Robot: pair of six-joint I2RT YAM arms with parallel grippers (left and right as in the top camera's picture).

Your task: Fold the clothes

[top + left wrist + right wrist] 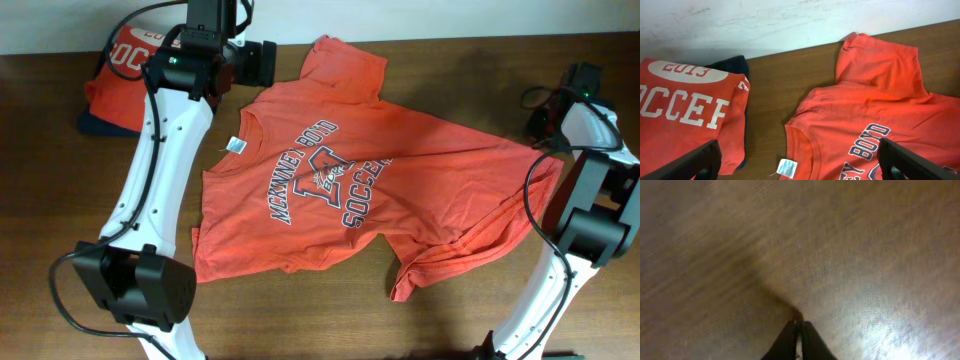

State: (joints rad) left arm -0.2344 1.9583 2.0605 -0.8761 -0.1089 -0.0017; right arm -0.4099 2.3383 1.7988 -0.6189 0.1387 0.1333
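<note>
I will next raise my empty right gripper, move it back and left in the overhead view to the shirt's near hem corner (402,290), lower it and open its fingers around that corner.
An orange-red T-shirt (400,180) lies spread face up across the table, its navy-and-white "SOCCER" print showing and its white neck tag (235,146) pointing left. My left gripper (262,62) hovers wide open above the collar and upper sleeve. In the left wrist view the collar, the tag (786,168) and the shirt (880,115) lie between its black fingers (700,162). A second folded orange-red shirt (125,60) with white lettering sits at the back left (680,115). My right gripper (799,325) points at bare wood just off the shirt's right edge. Its tips are almost touching and hold nothing.
A dark navy garment (100,125) lies under the folded shirt (735,65). A pale wall (790,20) runs along the table's back edge. The left arm (160,150) stretches over the table's left side. The right arm (590,200) stands at the right edge.
</note>
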